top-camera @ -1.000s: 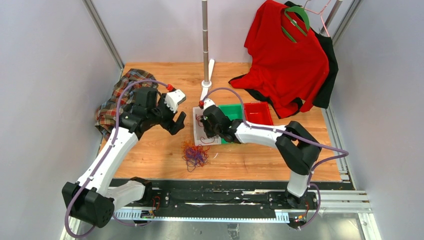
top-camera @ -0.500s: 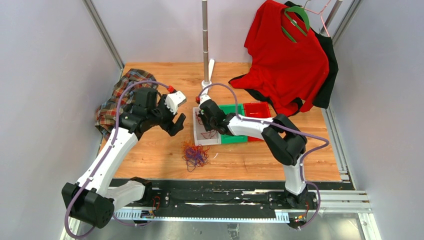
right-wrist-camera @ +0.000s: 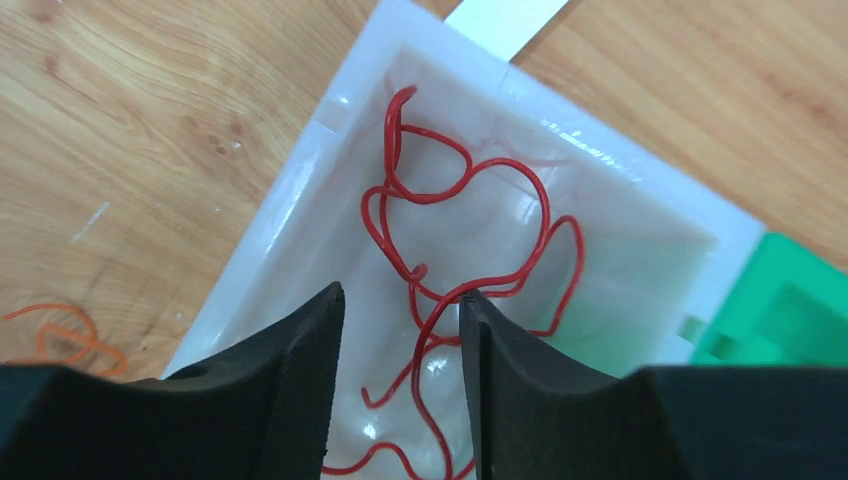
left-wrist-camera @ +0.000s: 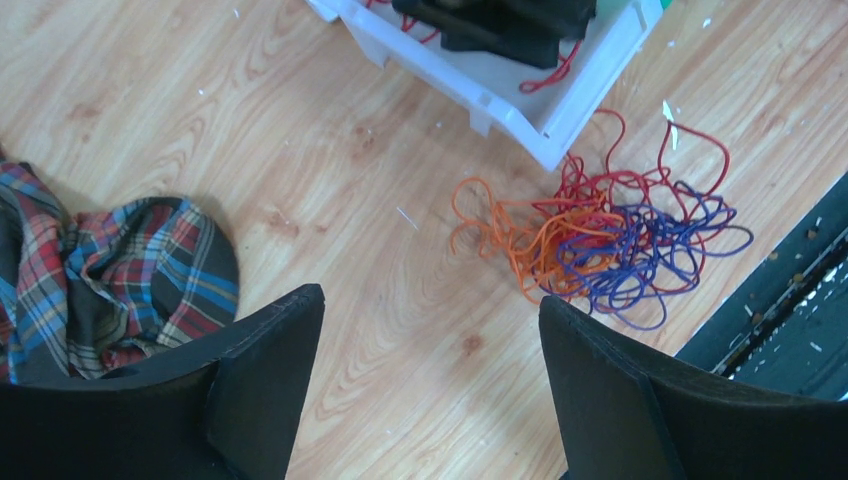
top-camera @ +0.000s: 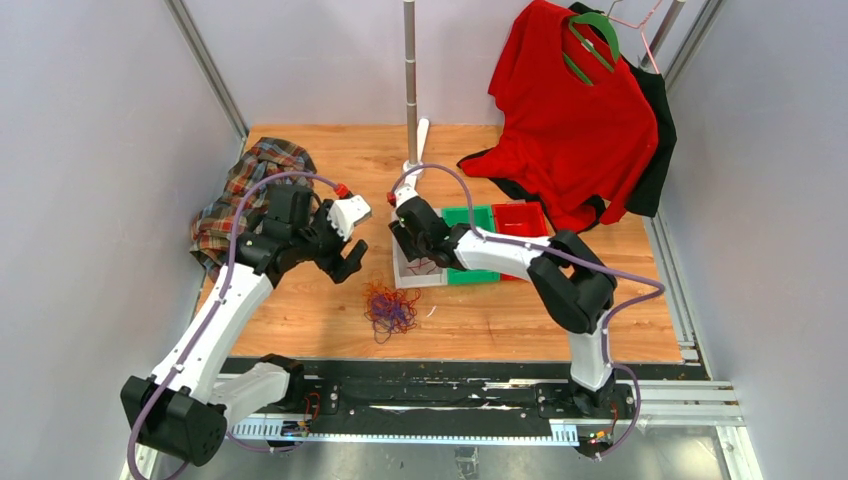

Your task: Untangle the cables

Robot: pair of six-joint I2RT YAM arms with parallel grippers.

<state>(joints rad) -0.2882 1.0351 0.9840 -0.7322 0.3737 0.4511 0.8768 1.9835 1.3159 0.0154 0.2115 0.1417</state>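
Observation:
Next, the left gripper goes down toward the right in the top view onto the orange loop at the tangle's edge (top-camera: pixel 371 290) (left-wrist-camera: pixel 470 213), because it juts clear of other cables.
A tangle of red, orange and purple-blue cables (top-camera: pixel 390 308) lies on the wooden table in front of the white tray (top-camera: pixel 408 274). In the left wrist view the same cables (left-wrist-camera: pixel 600 240) sit ahead and to the right of my left gripper (left-wrist-camera: pixel 430 298), which hovers open above bare wood. In the top view the left gripper (top-camera: pixel 350 255) hangs left of the tangle. My right gripper (right-wrist-camera: pixel 400 292) stands open over the white tray (right-wrist-camera: pixel 640 230). A loose red cable (right-wrist-camera: pixel 455 225) lies in the tray, one strand running between the fingers without being pinched.
A green bin (top-camera: pixel 470 220) and a red bin (top-camera: pixel 520 222) stand right of the white tray. A plaid cloth (top-camera: pixel 235 195) lies at the left edge. A red shirt (top-camera: pixel 570 110) hangs at the back right beside a metal pole (top-camera: pixel 411 80).
My right gripper moved left and back over the white tray, then opened, leaving the red cable lying in it. The left gripper dropped slightly toward the tangle, still open.

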